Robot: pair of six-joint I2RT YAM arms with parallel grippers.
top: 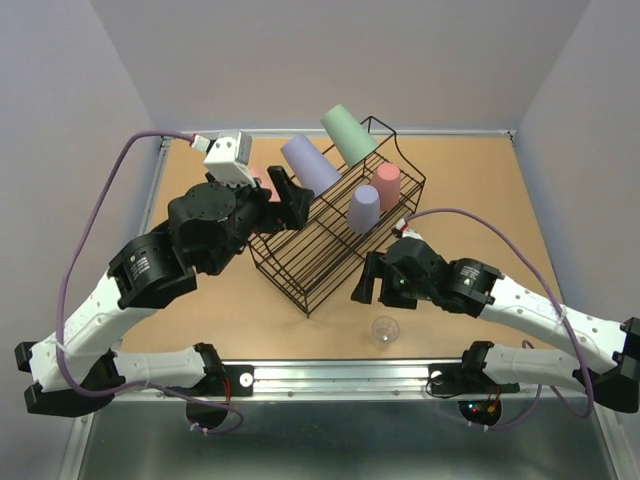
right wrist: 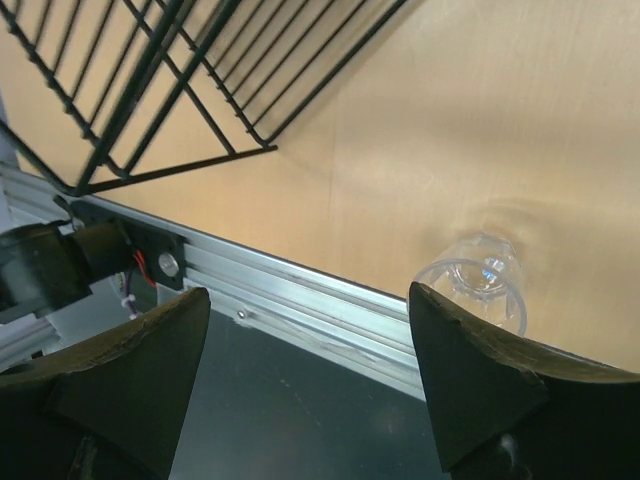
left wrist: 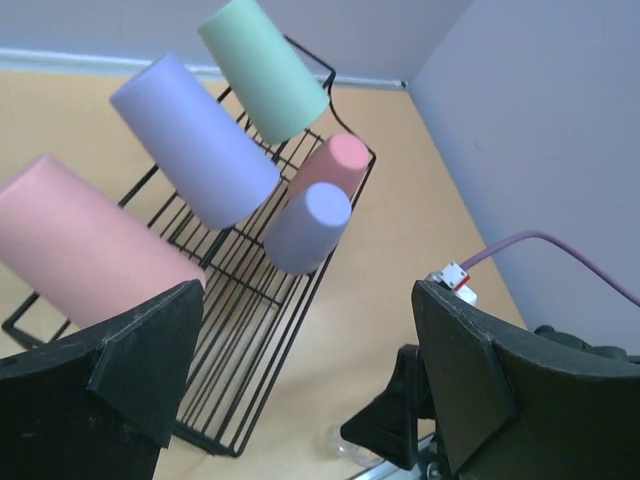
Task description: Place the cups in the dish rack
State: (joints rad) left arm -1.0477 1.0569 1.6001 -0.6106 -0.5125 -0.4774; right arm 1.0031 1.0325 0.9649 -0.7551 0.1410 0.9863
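The tiny clear cup's rim (top: 374,328) (right wrist: 432,266) is outside my fingers, so my right gripper needs to move back and down next, toward the right in the wrist view, to get its fingers on both sides of the rim.
The black wire dish rack (top: 300,262) stands mid-table, its far end raised. Upside down in it are a large green cup (top: 348,133), a large lavender cup (top: 310,165), a small pink cup (top: 387,186) and a small lavender cup (top: 364,208). The large pink cup (left wrist: 80,245) lies at the rack's left, just beyond my left finger. My left gripper (top: 297,200) is open and empty at the rack's left side. The tiny clear cup (top: 385,331) stands upright on the table near the front edge. My right gripper (top: 378,293) is open just above it, and the cup (right wrist: 480,285) shows beside the right finger.
An aluminium rail (top: 330,375) runs along the table's near edge, close to the clear cup. Purple cables (top: 480,222) loop over both arms. The rack's near corner (right wrist: 150,110) is left of my right gripper. Grey walls close in the far and side edges.
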